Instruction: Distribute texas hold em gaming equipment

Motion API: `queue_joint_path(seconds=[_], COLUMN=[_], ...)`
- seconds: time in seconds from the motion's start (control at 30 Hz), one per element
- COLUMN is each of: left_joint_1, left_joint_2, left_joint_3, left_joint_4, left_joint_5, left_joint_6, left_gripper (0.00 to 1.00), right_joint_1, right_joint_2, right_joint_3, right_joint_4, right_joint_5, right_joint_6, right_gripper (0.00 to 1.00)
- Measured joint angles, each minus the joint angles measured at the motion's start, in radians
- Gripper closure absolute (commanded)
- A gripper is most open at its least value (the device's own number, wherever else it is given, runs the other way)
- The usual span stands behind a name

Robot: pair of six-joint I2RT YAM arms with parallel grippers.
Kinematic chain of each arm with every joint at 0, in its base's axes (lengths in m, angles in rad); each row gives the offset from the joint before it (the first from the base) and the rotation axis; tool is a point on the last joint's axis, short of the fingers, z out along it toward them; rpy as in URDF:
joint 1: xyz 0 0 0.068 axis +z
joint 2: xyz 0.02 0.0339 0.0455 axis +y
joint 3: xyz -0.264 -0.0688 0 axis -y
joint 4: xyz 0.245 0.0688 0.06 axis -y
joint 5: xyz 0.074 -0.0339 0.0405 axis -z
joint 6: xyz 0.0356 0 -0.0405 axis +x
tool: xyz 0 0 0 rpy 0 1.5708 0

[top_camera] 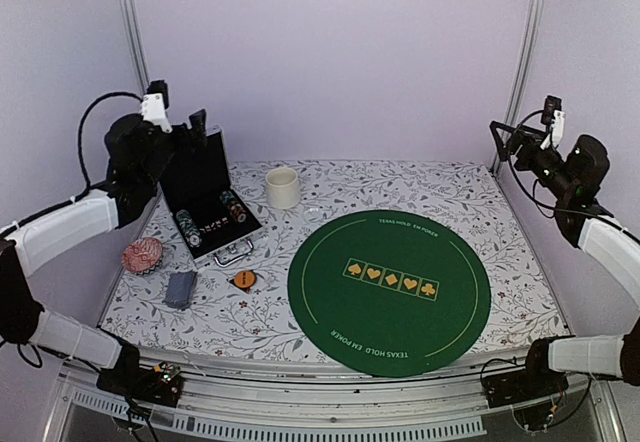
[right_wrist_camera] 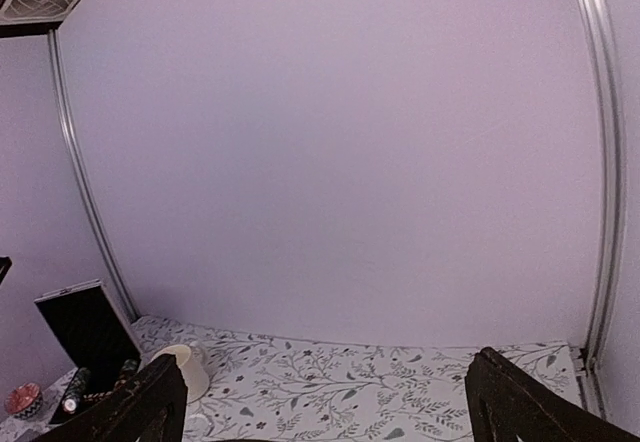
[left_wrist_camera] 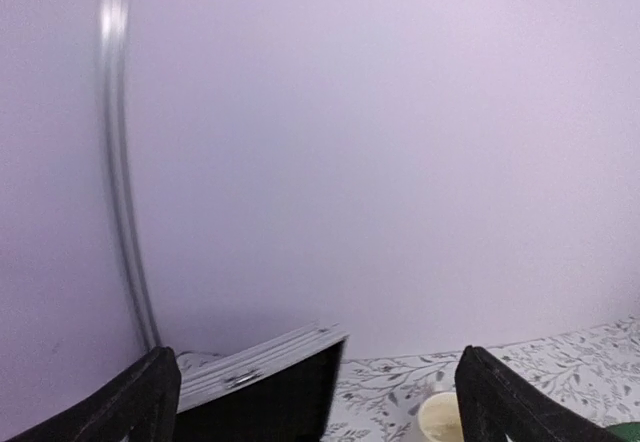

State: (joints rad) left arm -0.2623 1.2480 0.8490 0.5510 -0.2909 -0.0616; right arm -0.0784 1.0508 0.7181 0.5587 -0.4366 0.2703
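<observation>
My left gripper moves down from above the case next, tilting downward past the mug onto the clear round disc [top_camera: 313, 215] beside the mat's edge.
An open black case [top_camera: 200, 177] stands at the back left with chip stacks [top_camera: 188, 227] in its tray. An orange round disc [top_camera: 244, 279] and a grey-blue deck of cards [top_camera: 181, 289] lie on the cloth in front of it. My left gripper [top_camera: 195, 127] hangs high above the case, open and empty. In the left wrist view the left gripper [left_wrist_camera: 315, 362] frames the case lid [left_wrist_camera: 260, 392]. My right gripper [top_camera: 503, 134] is raised at the far right, open and empty. In the right wrist view the right gripper [right_wrist_camera: 325, 372] looks at the back wall, with the chips [right_wrist_camera: 75, 390] far left.
A round green poker mat [top_camera: 388, 290] covers the middle and right of the flowered tablecloth [top_camera: 480, 187]. A cream mug [top_camera: 283, 187] stands behind it, also in both wrist views [left_wrist_camera: 438, 417] [right_wrist_camera: 190, 370]. A red-patterned small bowl [top_camera: 142, 255] sits at the left edge. Metal frame posts [top_camera: 128, 12] rise at the back corners.
</observation>
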Motion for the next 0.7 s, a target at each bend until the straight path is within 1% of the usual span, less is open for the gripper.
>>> queue_joint_path(seconds=[0.07,0.1,0.17,0.27,0.37,0.43,0.47,0.53,0.67,0.7], left_joint_1=[-0.076,-0.121,-0.186,-0.271,-0.326,-0.35,-0.356,-0.361,-0.344,-0.339], left_joint_2=[0.087,0.163,0.316,0.57,0.796,0.956,1.013,1.152,1.368,1.399], left_joint_3=[0.161,0.285,0.493,0.782,0.974,1.103,1.149,1.287,1.56,1.597], left_joint_4=[-0.142,-0.254,-0.413,-0.648,-0.824,-0.946,-0.99,-1.096,-1.225,-1.237], left_joint_5=[0.068,0.119,0.197,0.267,0.299,0.304,0.304,0.3,0.276,0.274], left_joint_6=[0.017,0.029,0.038,0.058,0.081,0.097,0.101,0.107,0.11,0.11], left_gripper=[0.02,0.02,0.02,0.02,0.02,0.02,0.02,0.02,0.02,0.02], right_joint_1=[0.077,0.123,0.206,0.3,0.367,0.399,0.409,0.429,0.451,0.453], right_joint_2=[0.047,0.074,0.131,0.21,0.282,0.319,0.331,0.351,0.363,0.366], right_joint_3=[0.092,0.135,0.204,0.264,0.285,0.286,0.285,0.28,0.262,0.259], right_joint_4=[-0.125,-0.195,-0.316,-0.468,-0.592,-0.653,-0.671,-0.694,-0.704,-0.706], right_joint_5=[0.008,0.021,0.069,0.151,0.221,0.252,0.26,0.27,0.278,0.279], right_joint_6=[0.006,0.003,-0.008,-0.026,-0.037,-0.043,-0.043,-0.042,-0.037,-0.034], right_gripper=[0.01,0.01,0.01,0.01,0.01,0.01,0.01,0.01,0.01,0.01])
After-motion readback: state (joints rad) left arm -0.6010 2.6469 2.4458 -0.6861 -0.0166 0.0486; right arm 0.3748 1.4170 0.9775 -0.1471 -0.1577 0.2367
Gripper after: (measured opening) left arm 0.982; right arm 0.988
